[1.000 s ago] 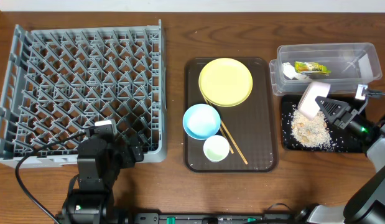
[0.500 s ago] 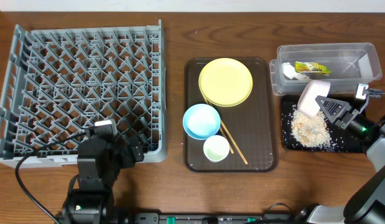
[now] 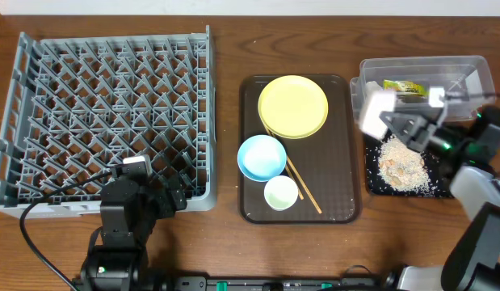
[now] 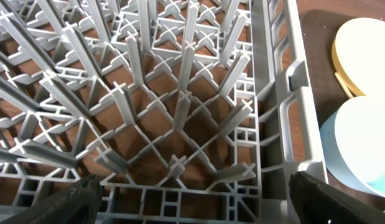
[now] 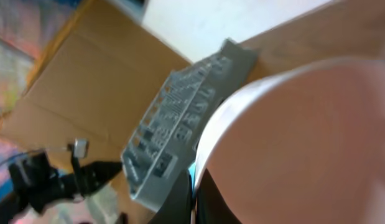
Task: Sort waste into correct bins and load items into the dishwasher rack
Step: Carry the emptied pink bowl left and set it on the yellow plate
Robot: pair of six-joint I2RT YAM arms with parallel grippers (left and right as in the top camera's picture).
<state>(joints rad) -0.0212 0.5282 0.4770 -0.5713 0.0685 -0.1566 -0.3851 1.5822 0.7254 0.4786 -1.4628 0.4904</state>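
The yellow plate (image 3: 292, 106) is empty, so next my right gripper should go left in the overhead view, level the tilted bowl and lower to release it on the plate.
My right gripper (image 3: 399, 121) is shut on the rim of the white bowl (image 3: 377, 109) and holds it tilted above the near left corner of the clear tub (image 3: 460, 69). The bowl fills the right half of the right wrist view (image 5: 304, 137). The yellow-green wrapper (image 3: 405, 87) lies in the tub; the white scrap is partly hidden. Beige crumbs (image 3: 401, 166) lie in the black tray (image 3: 443, 186). The yellow plate (image 3: 292, 106), blue bowl (image 3: 261, 157), small cup (image 3: 280, 192) and chopsticks (image 3: 302, 186) sit on the brown tray (image 3: 346, 162). My left gripper (image 3: 173, 198) is open and empty at the front edge of the grey rack (image 3: 104, 121).
The left wrist view looks into the rack's pegs (image 4: 180, 106), with the plate (image 4: 366, 43) and blue bowl (image 4: 360, 143) at its right edge. A cable runs from the left arm's base across the table's front left. A cardboard box (image 5: 86, 81) stands beyond the rack.
My right gripper has lifted the white bowl and moved it left and toward the back, from over the black tray to the tub's near left corner. The left arm has not moved.
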